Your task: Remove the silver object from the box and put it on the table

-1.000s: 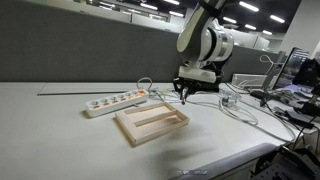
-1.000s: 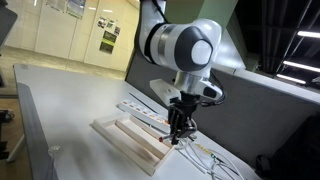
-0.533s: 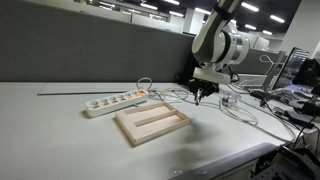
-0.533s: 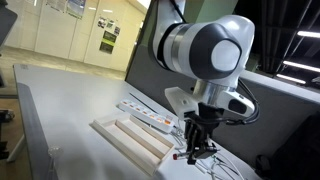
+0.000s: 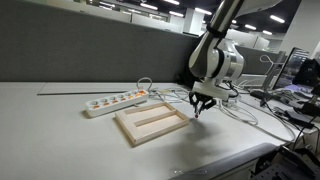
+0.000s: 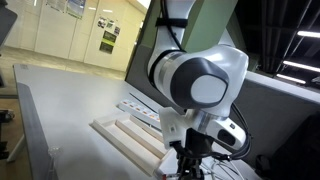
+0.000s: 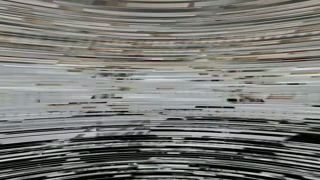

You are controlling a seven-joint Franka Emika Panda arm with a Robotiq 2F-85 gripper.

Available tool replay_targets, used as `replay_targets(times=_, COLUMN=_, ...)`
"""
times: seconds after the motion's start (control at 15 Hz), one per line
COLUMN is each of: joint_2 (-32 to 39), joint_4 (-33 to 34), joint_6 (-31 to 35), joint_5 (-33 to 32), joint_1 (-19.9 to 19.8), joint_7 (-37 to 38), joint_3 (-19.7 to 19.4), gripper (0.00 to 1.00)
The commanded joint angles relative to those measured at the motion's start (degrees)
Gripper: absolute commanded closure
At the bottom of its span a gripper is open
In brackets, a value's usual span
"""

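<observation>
My gripper moves down slightly toward the end of the tray next, then opens.
The box is a shallow light-wood tray (image 5: 152, 123) lying on the off-white table (image 5: 60, 130); it also shows in the other exterior view (image 6: 122, 137). My gripper (image 5: 200, 109) hangs low over the table just past the tray's end, outside its rim. Its fingers are drawn together on the silver object (image 5: 199, 113), of which only a tiny thin tip shows. In an exterior view the gripper (image 6: 190, 166) is at the bottom edge, mostly hidden by the arm. The wrist view is scrambled and shows nothing.
A white power strip (image 5: 115, 101) lies behind the tray, also seen in an exterior view (image 6: 140, 111). White cables (image 5: 243, 108) sprawl on the table beyond the gripper. The table's rounded front edge (image 5: 200, 165) runs close by.
The gripper has moved away from over the tray to the table beside its end and has dropped lower. The tray and power strip have not moved.
</observation>
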Motion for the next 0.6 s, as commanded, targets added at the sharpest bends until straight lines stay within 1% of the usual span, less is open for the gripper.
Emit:
replay_targets(times=0.0, joint_2=4.26, joint_4=3.11, joint_6=0.87, joint_5=2.43, joint_1=-3.3, joint_7=-2.29, joint_3=3.67, gripper=0.93)
replay_targets(times=0.27, joint_2=6.22, joint_4=4.6, joint_6=1.05, joint_5=3.13, joint_1=-5.15, joint_7=-3.37, joint_3=5.7, gripper=0.93)
replay_targets(times=0.53, joint_2=6.45, joint_4=5.28, joint_6=0.73, joint_5=3.59, joint_1=-6.38, joint_7=-4.23, joint_3=6.63, gripper=0.93)
